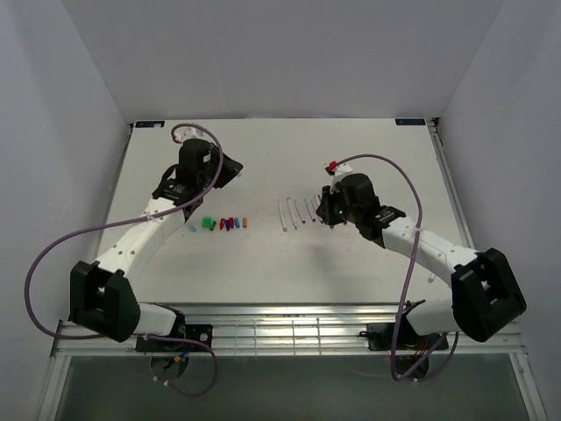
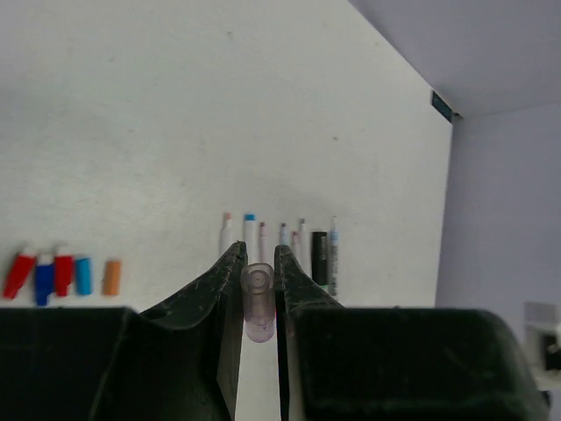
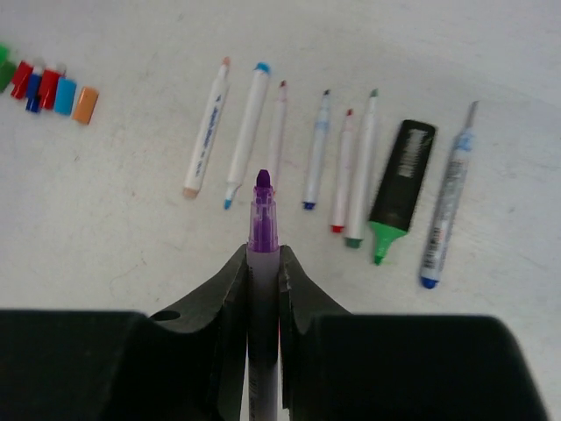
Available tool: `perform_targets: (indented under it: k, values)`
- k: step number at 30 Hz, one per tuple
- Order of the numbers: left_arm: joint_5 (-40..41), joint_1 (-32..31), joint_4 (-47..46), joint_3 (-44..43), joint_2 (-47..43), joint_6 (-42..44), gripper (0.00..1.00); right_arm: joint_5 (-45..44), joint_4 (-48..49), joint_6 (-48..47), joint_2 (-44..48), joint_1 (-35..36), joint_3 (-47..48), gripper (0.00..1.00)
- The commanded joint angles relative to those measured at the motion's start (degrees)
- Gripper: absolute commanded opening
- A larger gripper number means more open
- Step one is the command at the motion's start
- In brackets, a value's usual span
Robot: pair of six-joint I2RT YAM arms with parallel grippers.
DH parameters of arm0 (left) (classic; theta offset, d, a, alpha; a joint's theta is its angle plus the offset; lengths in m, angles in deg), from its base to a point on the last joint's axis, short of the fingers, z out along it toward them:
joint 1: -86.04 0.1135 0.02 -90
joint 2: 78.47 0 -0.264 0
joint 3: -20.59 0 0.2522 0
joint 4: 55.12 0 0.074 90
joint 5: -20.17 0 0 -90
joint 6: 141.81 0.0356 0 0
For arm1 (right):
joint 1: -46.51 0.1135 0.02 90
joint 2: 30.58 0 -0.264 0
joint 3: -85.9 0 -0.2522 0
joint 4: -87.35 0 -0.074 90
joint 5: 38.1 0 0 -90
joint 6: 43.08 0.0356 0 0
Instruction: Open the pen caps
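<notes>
My right gripper next moves past the black highlighter (image 3: 401, 162) and down beside the row's end pen to release the white pen, as that tabletop lies bare.
My left gripper (image 2: 259, 254) is shut on a pale purple see-through pen cap (image 2: 259, 296), held above the table. My right gripper (image 3: 262, 256) is shut on a white pen (image 3: 262, 224) whose bare purple tip sticks out past the fingers. Several uncapped pens (image 3: 320, 149) lie in a row ahead of the right gripper, with a black highlighter (image 3: 401, 162) showing a green tip. Loose pen caps (image 3: 53, 89) in red, blue and orange lie in a row at the upper left. From above, the caps (image 1: 224, 224) sit by the left arm and the pens (image 1: 296, 213) sit left of the right gripper (image 1: 323, 212).
The white table (image 1: 280, 263) ends at walls on the left, right and back. A green cap (image 1: 208, 223) lies at the left end of the cap row. Purple cables (image 1: 53, 254) loop beside both arms.
</notes>
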Motion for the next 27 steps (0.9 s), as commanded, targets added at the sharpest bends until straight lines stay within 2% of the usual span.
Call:
perform_targets:
  k: [1,2,6,10,21,27]
  values:
    - [13.1,1.3,11.5,6.0,-8.7,2.0,0.00,11.3,0.0,-0.2,-0.7,-10.3,3.8,0.08]
    - [15.7,1.8,11.9,7.8,-9.9,1.6,0.00,11.7,-2.8,-0.8,-1.5,-14.3,5.0,0.08]
    - [16.5,5.9,11.3,16.3,-14.0,-1.1,0.00,12.4,-3.0,-4.1,-7.6,-19.7,6.9,0.08]
    - [17.9,9.3,9.9,21.8,-14.0,-2.9,0.00,10.6,-2.6,-6.3,-13.2,-20.9,8.8,0.08]
    - [23.7,12.9,9.3,23.4,-7.3,-3.5,0.00,11.6,3.5,-8.0,-23.4,-23.6,11.2,0.08]
    - [26.7,13.6,9.0,23.9,-3.4,-2.1,0.00,11.7,3.5,-8.4,-26.1,-23.9,12.5,0.13]
